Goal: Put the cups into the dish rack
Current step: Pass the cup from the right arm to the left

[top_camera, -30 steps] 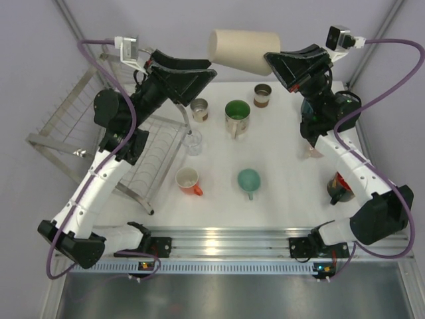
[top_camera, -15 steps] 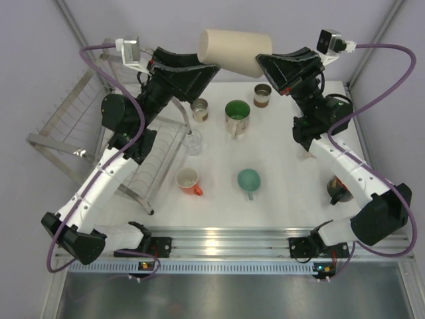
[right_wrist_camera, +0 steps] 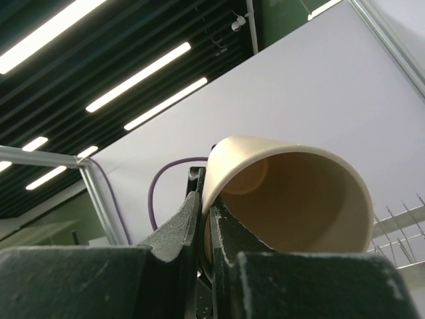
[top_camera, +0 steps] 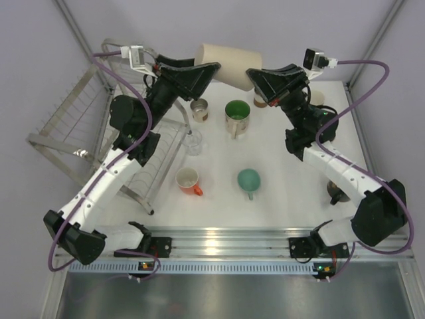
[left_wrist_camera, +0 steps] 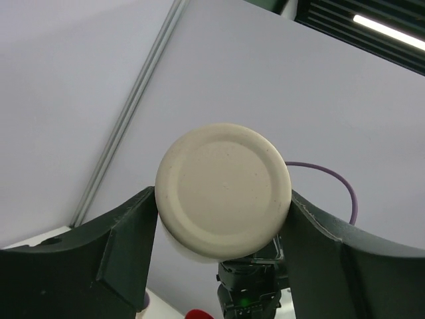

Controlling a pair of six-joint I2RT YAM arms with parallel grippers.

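Observation:
The left gripper swings to the dish rack's far end next, tilts down, lowers and releases, as that end lies below it and left in the top view.
A beige cup hangs on its side high over the back of the table, between both arms. My right gripper is shut on its rim, one finger inside the cup and one outside. My left gripper straddles the cup's flat base, and both fingers press against its sides. The dish rack of silver wire stands at the left. On the table are a steel cup, a green-inside white cup, a clear glass, an orange-handled white cup and a teal cup.
A brown-banded cup is partly hidden under the right gripper. A dark cup sits behind the right forearm near the table's right edge. Purple cables loop off both wrists. Frame posts rise at the back corners.
The right gripper has carried the beige cup leftward toward the left gripper. The left jaws have narrowed from wide open onto the cup's base.

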